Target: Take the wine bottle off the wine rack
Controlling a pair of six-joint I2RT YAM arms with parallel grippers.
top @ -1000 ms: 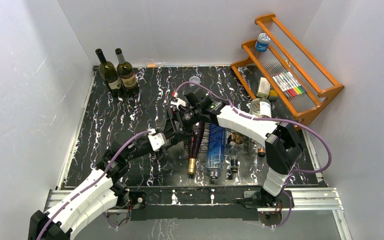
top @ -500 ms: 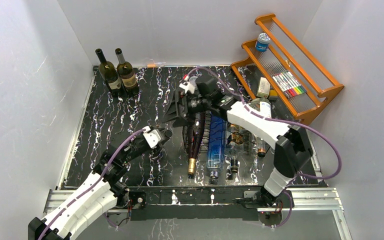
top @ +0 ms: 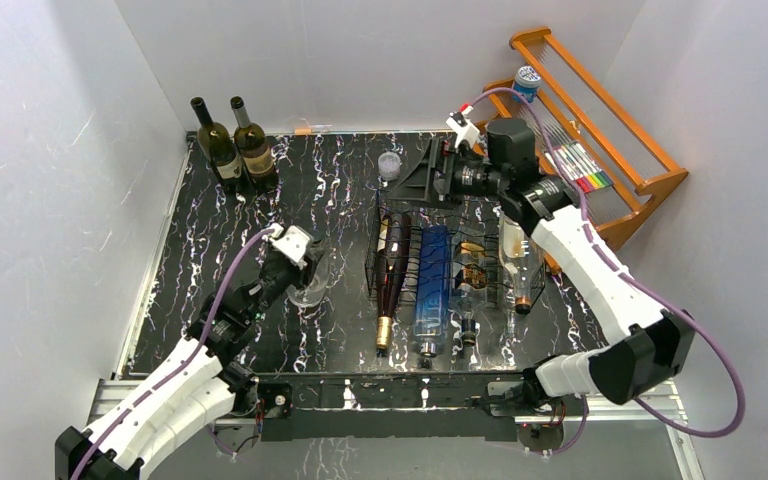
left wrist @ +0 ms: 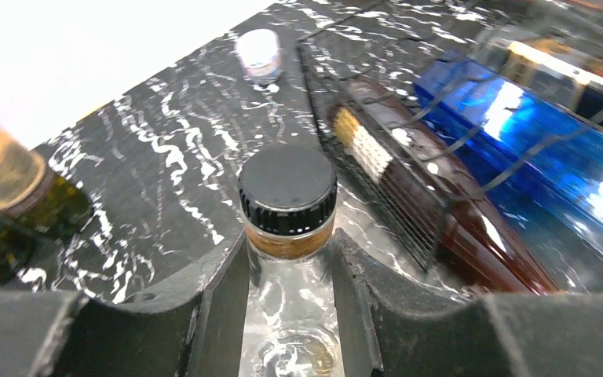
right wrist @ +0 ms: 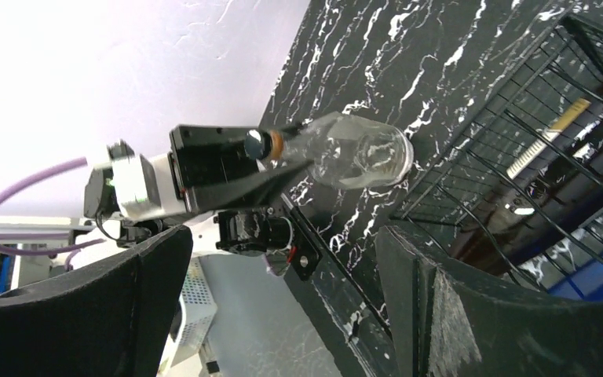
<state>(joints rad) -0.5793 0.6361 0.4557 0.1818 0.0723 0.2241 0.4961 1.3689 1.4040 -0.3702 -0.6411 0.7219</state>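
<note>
The clear bottle will go outward next, away from the rack. My left gripper will swing it to the empty table (top: 230, 219) (left wrist: 73, 275) in front of the standing green wine bottles.
My left gripper (top: 298, 266) is shut on the neck of a clear glass bottle (top: 310, 291) with a black cap (left wrist: 287, 187). It holds the bottle left of the black wire wine rack (top: 408, 232), off it. In the left wrist view the neck sits between both fingers (left wrist: 213, 310). The right wrist view shows this bottle (right wrist: 357, 157) tilted over the table. My right gripper (top: 430, 172) is open and empty above the rack's back edge. On the rack lie a dark red bottle (top: 392, 270), a blue bottle (top: 432, 290) and a pale bottle (top: 518, 255).
Two green wine bottles (top: 235, 145) stand at the back left corner. A small white cup (top: 390, 165) stands behind the rack. An orange wooden slatted shelf (top: 600, 130) with small items fills the back right. White walls enclose the table.
My left gripper has drawn back left from the rack with the clear bottle. My right arm has swung up and to the right, from the rack's left side to its back edge.
</note>
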